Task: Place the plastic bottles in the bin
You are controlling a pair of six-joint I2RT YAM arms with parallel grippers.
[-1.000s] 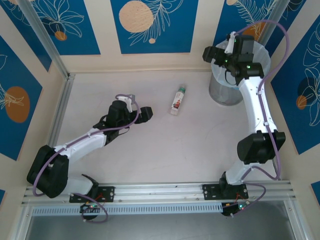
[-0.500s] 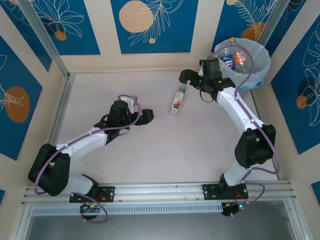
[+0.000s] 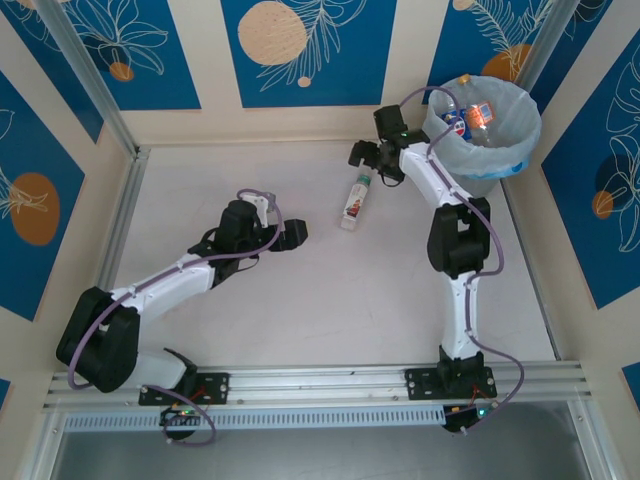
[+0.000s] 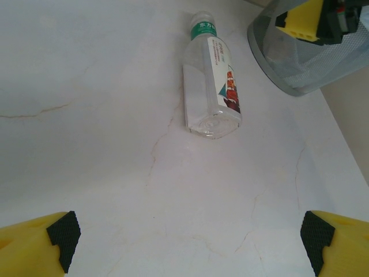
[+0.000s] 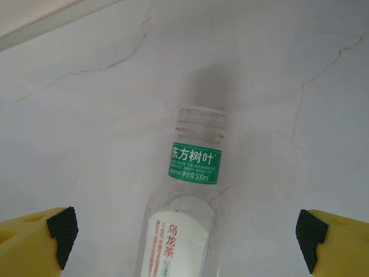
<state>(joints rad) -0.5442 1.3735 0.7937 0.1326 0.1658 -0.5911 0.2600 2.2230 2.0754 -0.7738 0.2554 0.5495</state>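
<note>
I need to move my right gripper back and down next, over the shoulder beneath the green band (image 3: 360,192) (image 5: 185,199).
One clear plastic bottle (image 3: 355,203) with a green neck band and a white and red label lies on the table, its neck pointing to the far wall. My right gripper (image 3: 368,160) hangs open just over its neck end; in the right wrist view the bottle (image 5: 187,190) lies between the wide-spread fingers, untouched by either. My left gripper (image 3: 290,230) stands open to the left of the bottle, and in its wrist view the bottle (image 4: 210,86) lies ahead with bare table between the fingers. The bin (image 3: 520,135) at the far right holds other plastic bottles (image 3: 470,118).
The bin's grey mesh wall (image 4: 300,69) stands close to the right of the bottle. Blue and cream walls close in the table on three sides. A metal rail (image 3: 320,380) runs along the near edge.
My right arm has swung left from above the bin and come down over the bottle's neck, uncovering the bin. The left arm and the bottle have not moved.
</note>
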